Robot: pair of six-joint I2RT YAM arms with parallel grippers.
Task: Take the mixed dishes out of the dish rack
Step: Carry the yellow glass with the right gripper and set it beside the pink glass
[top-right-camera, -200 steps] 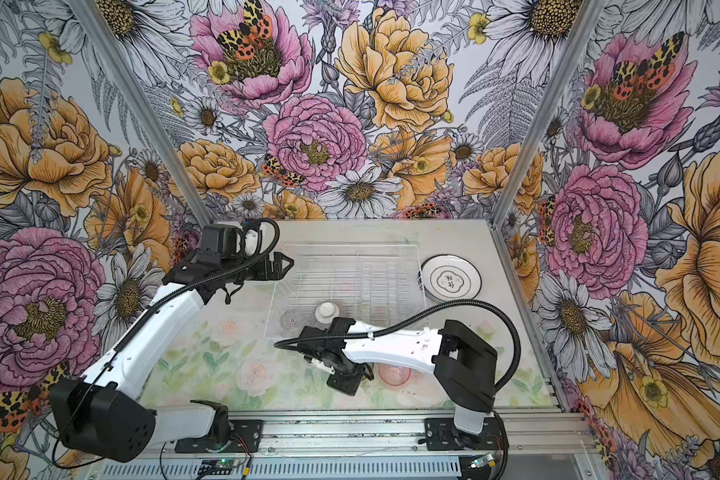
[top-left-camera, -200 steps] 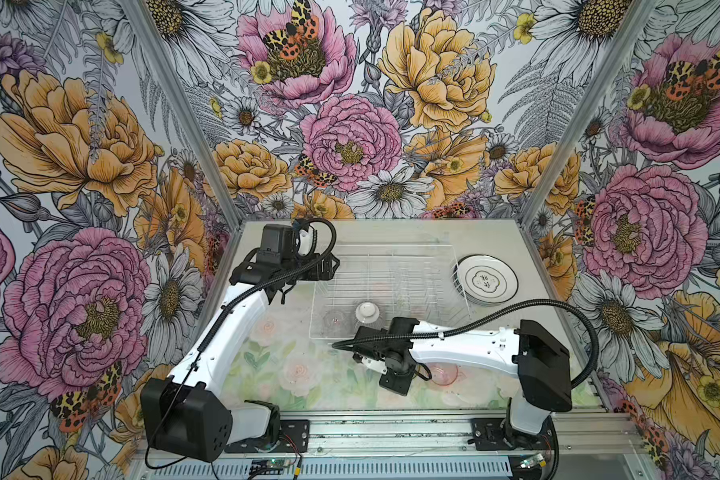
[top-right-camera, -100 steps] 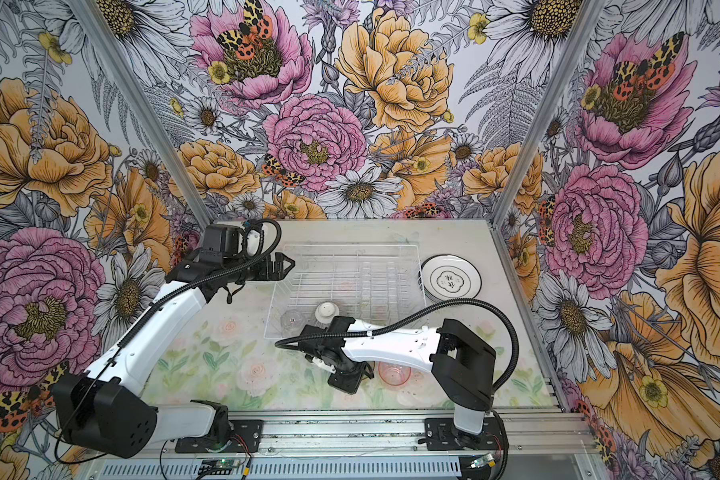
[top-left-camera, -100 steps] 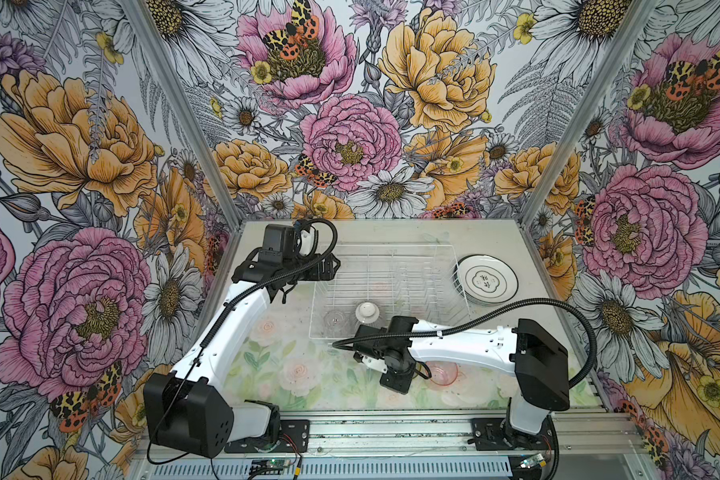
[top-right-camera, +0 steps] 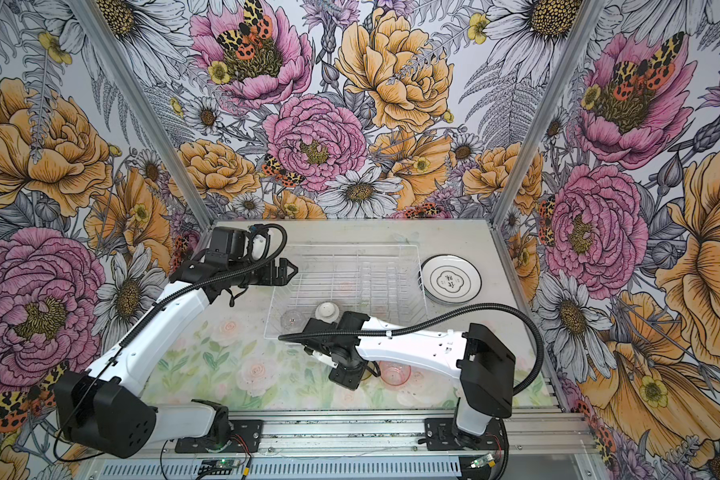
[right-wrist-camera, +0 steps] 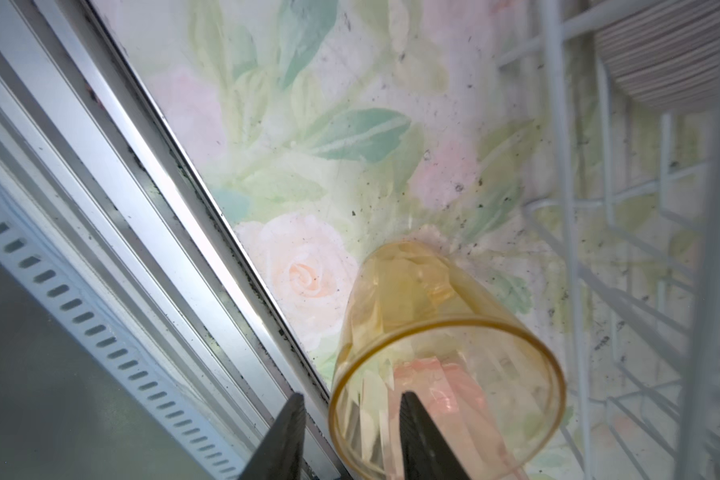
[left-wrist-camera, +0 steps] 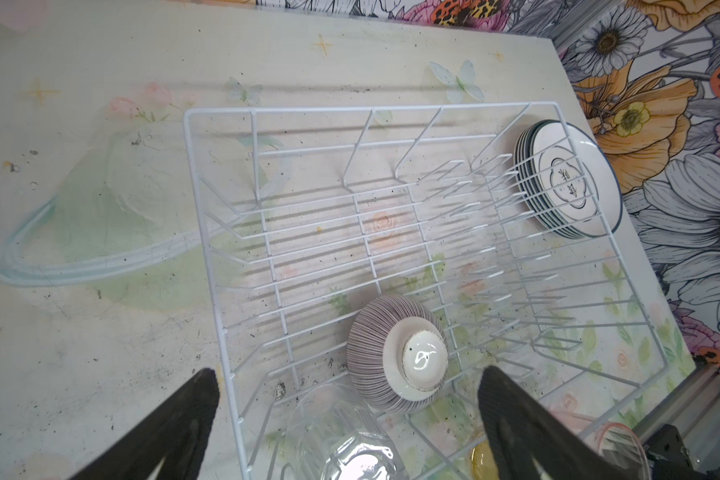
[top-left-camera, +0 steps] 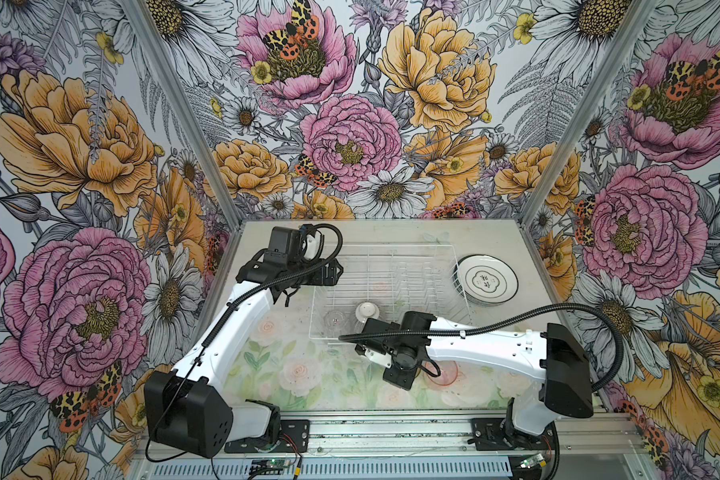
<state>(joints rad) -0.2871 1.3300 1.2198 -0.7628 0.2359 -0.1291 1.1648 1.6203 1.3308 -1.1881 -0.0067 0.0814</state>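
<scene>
My left gripper is open and will go back and down over the clear tumbler's upturned base (top-left-camera: 336,318) to close around its sides, as the tumbler is still in the rack (top-left-camera: 391,249).
The white wire dish rack (top-left-camera: 391,249) (top-right-camera: 350,248) (left-wrist-camera: 350,110) holds an upside-down ribbed bowl (top-left-camera: 366,309) (top-right-camera: 327,309) (left-wrist-camera: 395,357) and a clear tumbler (top-left-camera: 334,320) (top-right-camera: 292,319) (left-wrist-camera: 341,440). My left gripper (top-left-camera: 329,272) (top-right-camera: 285,270) (left-wrist-camera: 348,374) hangs open over the rack's left side, holding nothing. My right gripper (top-left-camera: 391,357) (right-wrist-camera: 350,399) is in front of the rack, jaws parted astride the rim of an amber tumbler (right-wrist-camera: 433,332) that stands mouth up on the mat. One finger is inside it and one outside, and neither presses the glass. A pink tumbler (top-left-camera: 443,372) (top-right-camera: 395,372) stands beside it.
A stack of dark-rimmed plates (top-left-camera: 487,282) (top-right-camera: 449,282) (left-wrist-camera: 566,183) sits on the table just right of the rack. The metal front rail (right-wrist-camera: 163,174) runs close to the amber tumbler. Floral walls enclose the table on three sides.
The right gripper's jaws have parted from the amber tumbler's rim. Both arms have barely moved.
</scene>
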